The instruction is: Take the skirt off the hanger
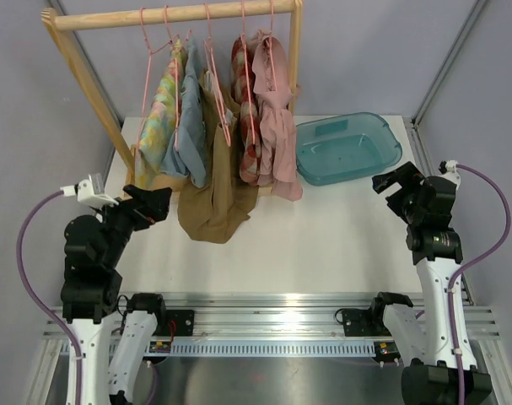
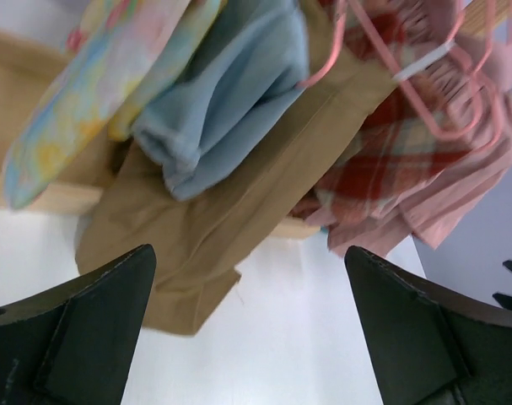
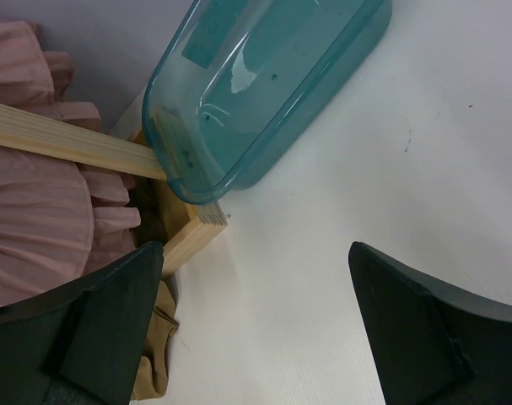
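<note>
Next, the left gripper rises and moves outward onto the bare wire of the pastel garment's hanger, because that part of the wire stands clear of the cloth beside it.
A pink tiered dress (image 1: 277,126) hangs from a pink wire hanger (image 1: 271,51) at the right end of the wooden rack (image 1: 175,15). It also fills the right side of the left wrist view, and the left edge of the right wrist view. My left gripper (image 1: 158,202) (image 2: 247,253) is open, raised at the table's left, facing the hanging clothes and touching nothing. My right gripper (image 1: 390,181) (image 3: 256,249) is open over the table at the right, near the tub, empty.
On the same rack hang a pastel garment (image 1: 158,118), a light blue one (image 1: 191,126), a long tan one (image 1: 213,194) reaching the table and a red plaid one (image 1: 247,126). A teal plastic tub (image 1: 348,148) (image 3: 264,76) sits at the back right beside the rack's foot (image 3: 192,236).
</note>
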`<state>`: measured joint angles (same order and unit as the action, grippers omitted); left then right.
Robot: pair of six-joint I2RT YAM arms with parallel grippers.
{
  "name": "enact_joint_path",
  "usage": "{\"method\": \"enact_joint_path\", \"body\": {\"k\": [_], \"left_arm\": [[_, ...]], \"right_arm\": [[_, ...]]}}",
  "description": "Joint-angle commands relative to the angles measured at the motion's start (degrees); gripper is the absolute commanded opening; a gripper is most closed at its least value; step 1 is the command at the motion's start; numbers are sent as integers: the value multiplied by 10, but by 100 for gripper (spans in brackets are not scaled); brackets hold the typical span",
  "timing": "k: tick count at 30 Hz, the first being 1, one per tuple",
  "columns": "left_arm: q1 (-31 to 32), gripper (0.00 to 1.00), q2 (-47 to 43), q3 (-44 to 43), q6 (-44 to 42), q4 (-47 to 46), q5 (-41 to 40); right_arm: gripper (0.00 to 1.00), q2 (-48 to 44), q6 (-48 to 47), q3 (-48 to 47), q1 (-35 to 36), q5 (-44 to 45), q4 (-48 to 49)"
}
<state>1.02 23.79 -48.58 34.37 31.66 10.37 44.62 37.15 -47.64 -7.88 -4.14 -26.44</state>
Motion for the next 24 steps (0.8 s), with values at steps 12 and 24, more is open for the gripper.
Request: {"method": "enact_joint_path", "body": {"k": [12, 24], "left_arm": [[0, 99, 264, -388, -158, -15, -133], [0, 98, 571, -598, -187, 0, -118]], "right_arm": [[99, -50, -10, 17, 0, -94, 12], [99, -63, -21, 5, 0, -97, -19]]}}
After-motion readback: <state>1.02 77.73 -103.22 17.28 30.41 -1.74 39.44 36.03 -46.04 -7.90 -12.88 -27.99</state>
